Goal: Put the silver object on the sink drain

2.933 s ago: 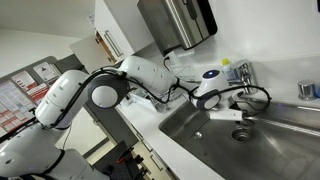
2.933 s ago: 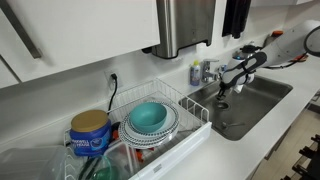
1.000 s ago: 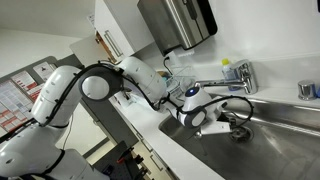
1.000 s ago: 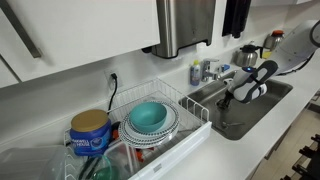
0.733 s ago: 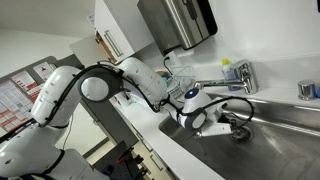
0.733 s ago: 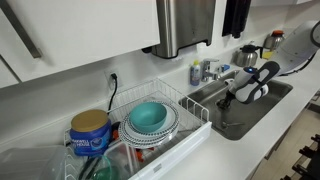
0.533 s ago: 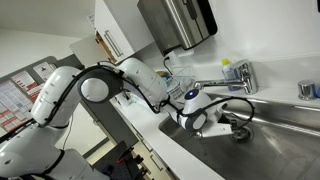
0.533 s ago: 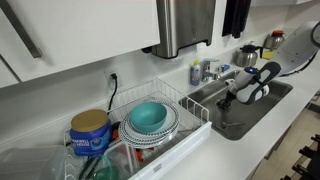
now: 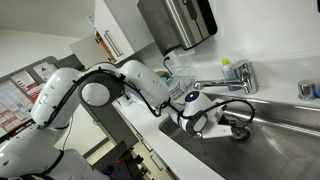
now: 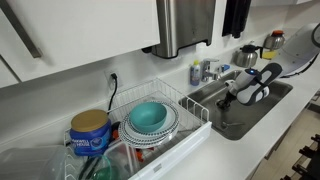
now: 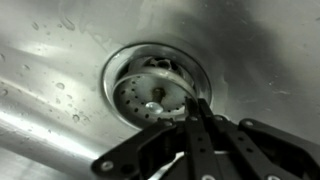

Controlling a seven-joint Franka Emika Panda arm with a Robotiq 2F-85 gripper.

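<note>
The strainer sits tilted with a dark gap inside the drain (image 11: 120, 62) ring. Its rim goes down toward the drain opening (image 11: 155, 86) next, and my gripper releases it there.
In the wrist view the silver object, a round perforated strainer (image 11: 150, 100), sits in the sink drain (image 11: 120, 62). My gripper (image 11: 196, 103) reaches in from the bottom with its two fingers pressed together at the strainer's right rim, apparently pinching it. In both exterior views the gripper (image 9: 238, 127) (image 10: 225, 99) is down inside the steel sink (image 9: 295, 140) (image 10: 255, 112), low over the basin floor. The strainer itself is in the drain there, at the fingertips.
The faucet (image 9: 238, 74) (image 10: 214, 71) stands behind the sink. A wire dish rack (image 10: 190, 118) with a teal bowl (image 10: 150, 115) and a blue and yellow can (image 10: 90, 132) are on the counter. A steel dispenser (image 9: 180, 20) hangs above.
Since 2.9 s ago the gripper came down from near the faucet into the sink basin. Over the last second it has stayed almost still at the drain.
</note>
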